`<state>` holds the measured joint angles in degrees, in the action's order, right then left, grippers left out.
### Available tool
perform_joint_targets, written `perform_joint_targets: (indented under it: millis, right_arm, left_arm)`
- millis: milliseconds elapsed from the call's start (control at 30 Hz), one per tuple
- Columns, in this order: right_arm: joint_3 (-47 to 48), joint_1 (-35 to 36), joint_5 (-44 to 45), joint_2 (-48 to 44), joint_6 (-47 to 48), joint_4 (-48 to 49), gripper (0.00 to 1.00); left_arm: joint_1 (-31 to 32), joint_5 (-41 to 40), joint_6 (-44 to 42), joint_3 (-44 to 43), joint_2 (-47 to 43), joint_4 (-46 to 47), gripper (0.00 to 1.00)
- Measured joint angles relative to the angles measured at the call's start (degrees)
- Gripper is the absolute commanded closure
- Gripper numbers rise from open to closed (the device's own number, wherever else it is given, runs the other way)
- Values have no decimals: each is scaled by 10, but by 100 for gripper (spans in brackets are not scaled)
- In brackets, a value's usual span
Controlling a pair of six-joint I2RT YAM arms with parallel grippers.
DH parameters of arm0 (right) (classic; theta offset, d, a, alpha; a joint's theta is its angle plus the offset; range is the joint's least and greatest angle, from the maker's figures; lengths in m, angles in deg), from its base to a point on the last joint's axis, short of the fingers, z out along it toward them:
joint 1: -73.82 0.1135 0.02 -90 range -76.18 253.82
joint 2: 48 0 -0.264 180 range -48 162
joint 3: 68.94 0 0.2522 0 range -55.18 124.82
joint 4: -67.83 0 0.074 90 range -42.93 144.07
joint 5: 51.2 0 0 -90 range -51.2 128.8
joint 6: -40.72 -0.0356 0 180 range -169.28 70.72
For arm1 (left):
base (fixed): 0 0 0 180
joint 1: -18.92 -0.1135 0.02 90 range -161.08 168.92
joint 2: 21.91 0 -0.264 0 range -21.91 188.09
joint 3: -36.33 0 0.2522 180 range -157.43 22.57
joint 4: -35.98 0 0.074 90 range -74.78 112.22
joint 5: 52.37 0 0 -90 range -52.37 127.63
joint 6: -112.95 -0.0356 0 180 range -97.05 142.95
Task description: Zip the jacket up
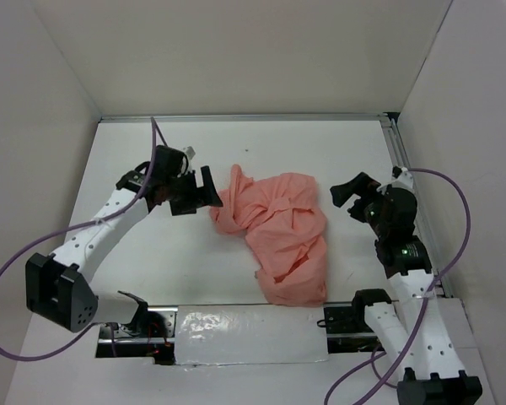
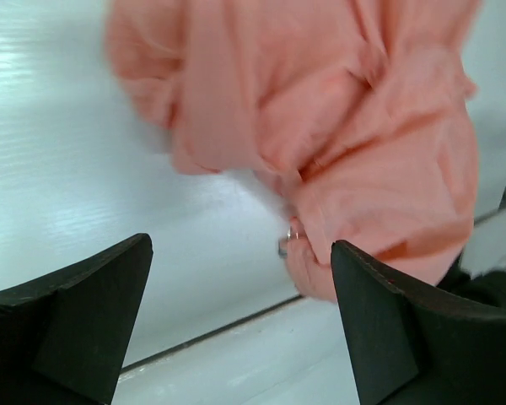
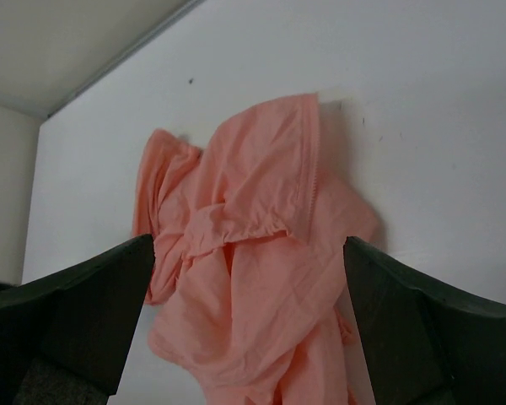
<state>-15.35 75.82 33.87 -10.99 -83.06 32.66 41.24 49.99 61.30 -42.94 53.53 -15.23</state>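
The open left gripper moves outward, down and toward the right in the top view onto the jacket's narrow far fold (image 1: 236,175) next, because it sticks out from the heap.
The salmon-pink jacket (image 1: 282,236) lies crumpled in a heap in the middle of the white table. It also shows in the left wrist view (image 2: 337,126) and the right wrist view (image 3: 261,278). A small metal zipper pull (image 2: 287,243) shows at a low fold of the fabric. A zipper edge (image 3: 312,181) runs down one fold. My left gripper (image 1: 209,192) is open and empty, just left of the jacket's left edge. My right gripper (image 1: 344,196) is open and empty, just right of the jacket's upper right part.
White walls box the table in on the left, back and right. A metal rail (image 1: 398,160) runs along the right edge. A white taped strip (image 1: 249,333) lies at the near edge between the arm bases. Purple cables (image 1: 8,278) loop beside both arms.
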Motion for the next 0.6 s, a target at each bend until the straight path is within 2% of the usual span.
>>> perform_joint_targets:
  millis: [67,200,367,533,567,600]
  right_arm:
    - [-2,21,5,23,1,0,0]
    - [0,73,40,98,2,12,0]
    - [47,125,116,247,-8,13,0]
    - [143,129,176,396,-28,22,0]
    - [157,130,181,423,-32,26,0]
    - [171,131,183,453,-39,29,0]
  left_arm:
    - [-23,-13,12,-21,30,-12,1]
    - [-45,-37,25,-87,151,-23,1]
    - [-32,-27,22,-154,283,-21,1]
    - [-10,-16,19,-242,366,-20,1]
    - [-6,-16,18,-262,383,-19,2]
    - [-3,-17,18,-278,397,-21,10]
